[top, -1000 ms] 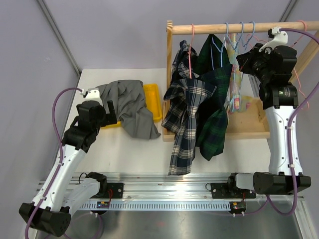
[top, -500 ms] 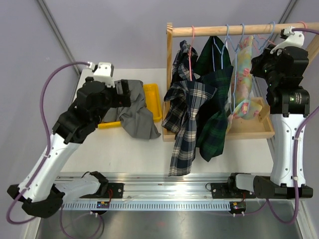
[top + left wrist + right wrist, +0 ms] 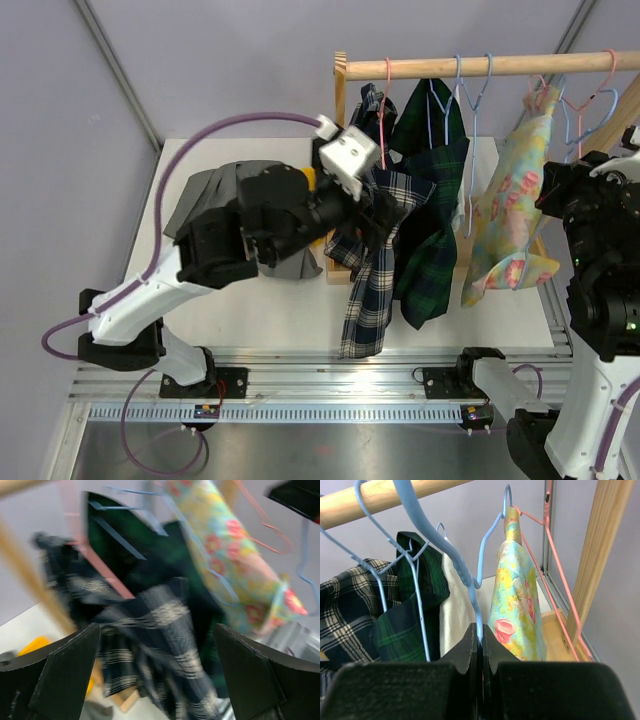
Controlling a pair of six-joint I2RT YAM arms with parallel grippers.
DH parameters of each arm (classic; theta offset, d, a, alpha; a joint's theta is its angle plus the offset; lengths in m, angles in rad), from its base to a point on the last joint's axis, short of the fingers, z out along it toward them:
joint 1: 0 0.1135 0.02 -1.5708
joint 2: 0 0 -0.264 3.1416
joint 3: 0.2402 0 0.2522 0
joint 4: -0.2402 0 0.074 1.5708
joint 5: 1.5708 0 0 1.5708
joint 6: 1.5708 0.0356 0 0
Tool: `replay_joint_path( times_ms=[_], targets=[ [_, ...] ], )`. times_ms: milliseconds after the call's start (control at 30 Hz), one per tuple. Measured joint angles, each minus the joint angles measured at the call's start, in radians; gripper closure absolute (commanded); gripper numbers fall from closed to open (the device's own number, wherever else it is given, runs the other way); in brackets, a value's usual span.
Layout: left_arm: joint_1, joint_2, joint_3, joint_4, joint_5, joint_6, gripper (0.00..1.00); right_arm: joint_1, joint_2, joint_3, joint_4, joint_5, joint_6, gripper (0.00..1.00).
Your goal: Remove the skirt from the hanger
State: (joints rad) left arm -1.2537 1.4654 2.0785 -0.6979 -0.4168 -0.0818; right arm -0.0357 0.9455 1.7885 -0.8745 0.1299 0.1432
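The floral skirt's bottom corner (image 3: 543, 269) (image 3: 294, 603) hangs loose to the right in the top view, so I will move my left gripper across, down and back onto it next.
A floral skirt (image 3: 510, 220) hangs from a blue hanger (image 3: 470, 580) in front of the right end of the wooden rail (image 3: 520, 65). It also shows in the right wrist view (image 3: 515, 595). My right gripper (image 3: 480, 640) is shut on the blue hanger's wire just right of that skirt. A navy plaid skirt (image 3: 370, 260) hangs on a pink hanger (image 3: 385, 90) at the left of the rail. My left gripper (image 3: 385, 215) is raised in front of it. In the blurred left wrist view the gripper (image 3: 160, 675) is open and empty, with the navy plaid skirt (image 3: 170, 625) beyond its jaws.
A dark green plaid garment (image 3: 430, 230) hangs between the two skirts on a blue hanger. A grey garment (image 3: 200, 195) lies on the table at the left over a yellow tray (image 3: 310, 180). The rack's upright post (image 3: 340, 150) stands behind my left arm.
My left arm has swung up from the grey garment to the navy plaid skirt. My right gripper has pulled the blue hanger and floral skirt off the rail, to the front right.
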Motion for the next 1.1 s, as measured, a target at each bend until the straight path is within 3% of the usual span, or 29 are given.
replay_joint_path(
  times_ms=[100, 333, 467, 700, 767, 800, 833, 1000, 1100],
  targets=[
    [-0.067, 0.031, -0.046, 0.061, 0.085, 0.007, 0.01, 0.000, -0.029, 0.009, -0.039, -0.016, 0.014, 1.00],
    [-0.216, 0.039, -0.342, 0.280, 0.266, 0.005, 0.01, 0.000, -0.058, 0.009, -0.142, -0.072, 0.058, 1.00],
    [-0.248, 0.077, -0.478, 0.412, 0.354, -0.023, 0.01, 0.000, -0.085, 0.010, -0.185, -0.091, 0.080, 1.00],
    [-0.247, 0.189, -0.504, 0.561, 0.404, -0.058, 0.04, 0.000, -0.122, 0.043, -0.231, -0.122, 0.109, 1.00],
    [-0.247, 0.216, -0.494, 0.586, 0.394, -0.063, 0.27, 0.000, -0.126, 0.055, -0.233, -0.131, 0.116, 1.00],
    [-0.247, 0.232, -0.488, 0.596, 0.386, -0.069, 0.52, 0.000, -0.127, 0.060, -0.233, -0.133, 0.118, 1.00],
    [-0.247, 0.244, -0.482, 0.601, 0.381, -0.076, 0.98, 0.000, -0.127, 0.066, -0.235, -0.134, 0.119, 1.00],
    [-0.251, 0.283, -0.478, 0.638, 0.348, -0.085, 1.00, 0.000, -0.128, 0.075, -0.240, -0.134, 0.122, 1.00],
    [-0.270, 0.250, -0.551, 0.678, 0.327, -0.103, 1.00, 0.000, -0.126, 0.074, -0.242, -0.133, 0.123, 1.00]
  ],
)
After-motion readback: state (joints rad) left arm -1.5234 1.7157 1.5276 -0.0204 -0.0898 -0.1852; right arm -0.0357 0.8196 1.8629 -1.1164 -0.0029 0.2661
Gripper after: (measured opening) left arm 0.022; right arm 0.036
